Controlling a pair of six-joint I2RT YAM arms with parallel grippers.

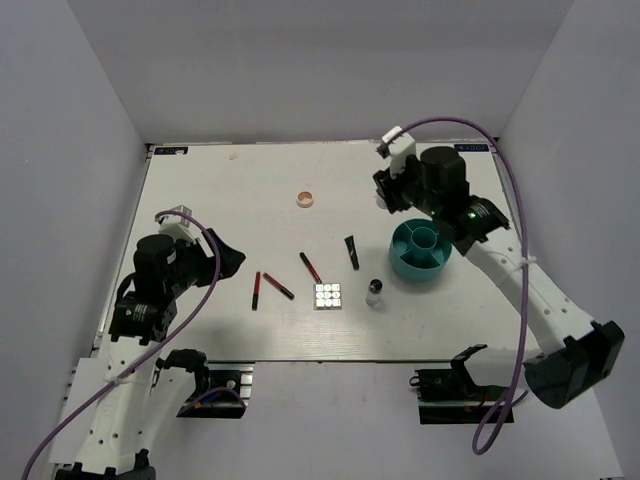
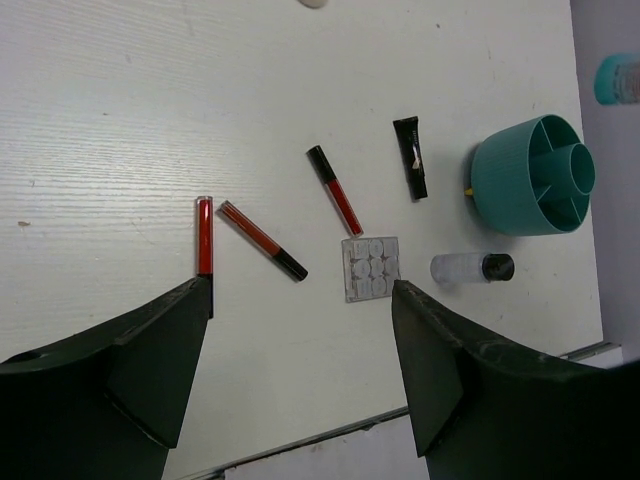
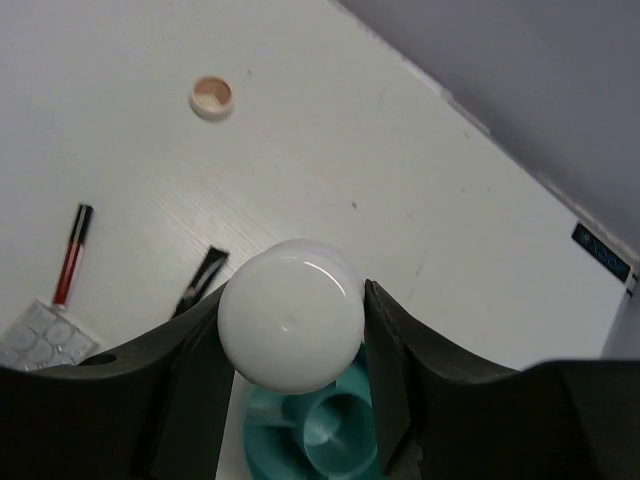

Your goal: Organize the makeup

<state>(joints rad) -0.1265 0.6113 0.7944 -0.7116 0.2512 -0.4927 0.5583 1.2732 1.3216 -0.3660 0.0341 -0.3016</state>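
Observation:
The tub's round middle cup (image 3: pixel 337 432) stands empty. My right gripper comes back and to the right in the top view next, lowering the white bottle (image 3: pixel 290 315) into it.
My right gripper (image 3: pixel 290 312) is shut on the white bottle (image 3: pixel 290 315) and holds it in the air over the far-left rim of the teal tub (image 3: pixel 320 435). In the top view the right gripper (image 1: pixel 386 193) is behind the tub (image 1: pixel 420 250). My left gripper (image 2: pixel 300 340) is open and empty, above the table's near left (image 1: pixel 226 260). Three red-and-black lip glosses (image 2: pixel 204 240) (image 2: pixel 262 240) (image 2: pixel 335 190), the black tube (image 2: pixel 410 158), the palette (image 2: pixel 371 268) and the vial (image 2: pixel 470 267) lie on the table ahead of it. The peach compact (image 1: pixel 306 198) sits farther back.
The teal divided tub (image 2: pixel 530 175) stands right of the loose items. The table's near edge (image 2: pixel 300 440) runs just under my left fingers. Grey walls close in the table's back and sides. The right wrist view also shows the compact (image 3: pixel 211 96) and tube (image 3: pixel 203 280).

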